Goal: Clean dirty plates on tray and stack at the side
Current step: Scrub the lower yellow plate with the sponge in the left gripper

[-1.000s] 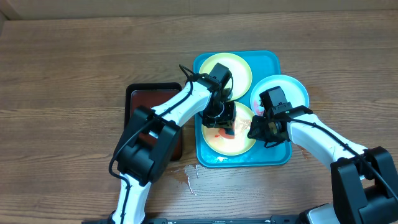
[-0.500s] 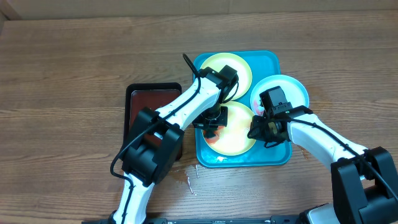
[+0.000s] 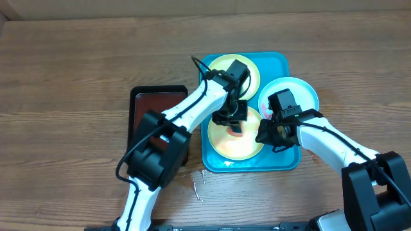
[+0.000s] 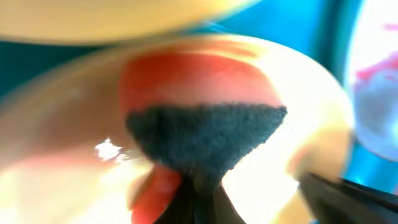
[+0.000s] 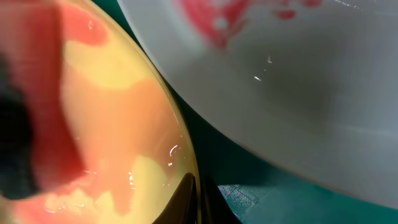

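Note:
Red sauce is still smeared on the plate, so my left gripper will wipe across the front plate (image 3: 247, 146) next. Then it will lift the sponge, lower it into the black tray and release it.
Three dirty plates lie on the turquoise tray (image 3: 282, 61). A pale yellow-green one (image 3: 247, 70) is at the back, and a light blue-white one (image 3: 297, 93) overhangs the right rim. The front yellow-green plate (image 3: 247, 146) carries a red sauce smear (image 4: 193, 78). My left gripper (image 3: 235, 126) is shut on a dark sponge (image 4: 205, 137) pressed onto that front plate. At the plate's right edge my right gripper (image 3: 262, 136) is shut, its fingertips (image 5: 186, 199) pinching the rim. The blue-white plate (image 5: 298, 93) shows red smears close by.
A smaller black tray with a dark red inside (image 3: 154, 102) sits left of the turquoise tray, partly under my left arm. Wet spots (image 3: 196, 183) mark the wooden table in front of the trays.
My left gripper swept the sponge leftward over the front plate, then back toward its middle. The right gripper has stayed on the rim.

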You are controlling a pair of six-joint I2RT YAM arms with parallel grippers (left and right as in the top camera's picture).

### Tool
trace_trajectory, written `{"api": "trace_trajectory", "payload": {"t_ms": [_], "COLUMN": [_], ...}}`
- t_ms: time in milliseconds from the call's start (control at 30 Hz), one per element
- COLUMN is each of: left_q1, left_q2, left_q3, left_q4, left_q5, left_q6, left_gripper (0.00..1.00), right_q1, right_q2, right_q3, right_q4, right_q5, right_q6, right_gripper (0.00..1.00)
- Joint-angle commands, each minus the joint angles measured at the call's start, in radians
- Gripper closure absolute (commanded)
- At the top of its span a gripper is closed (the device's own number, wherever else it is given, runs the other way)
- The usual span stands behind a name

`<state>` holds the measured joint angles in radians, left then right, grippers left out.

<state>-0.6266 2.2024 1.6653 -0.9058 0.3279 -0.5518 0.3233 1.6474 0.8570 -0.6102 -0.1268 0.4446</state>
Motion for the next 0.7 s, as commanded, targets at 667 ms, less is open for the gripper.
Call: {"api": "trace_trajectory", "payload": {"t_ms": [667], "left_q1": [0.051], "left_q2": [0.048], "left_q3": [0.049], "left_q4": [-0.317], "left_q5": [-0.285], "left_q6": [-0.033], "left_gripper": [0.96], "right_q1": [0.007], "right_q2": [0.005], "right_q3": [-0.005], "right_q4": [-0.002], "right_q5": [-0.005], "right_q6": [-0.002], "right_gripper": [0.96]}}
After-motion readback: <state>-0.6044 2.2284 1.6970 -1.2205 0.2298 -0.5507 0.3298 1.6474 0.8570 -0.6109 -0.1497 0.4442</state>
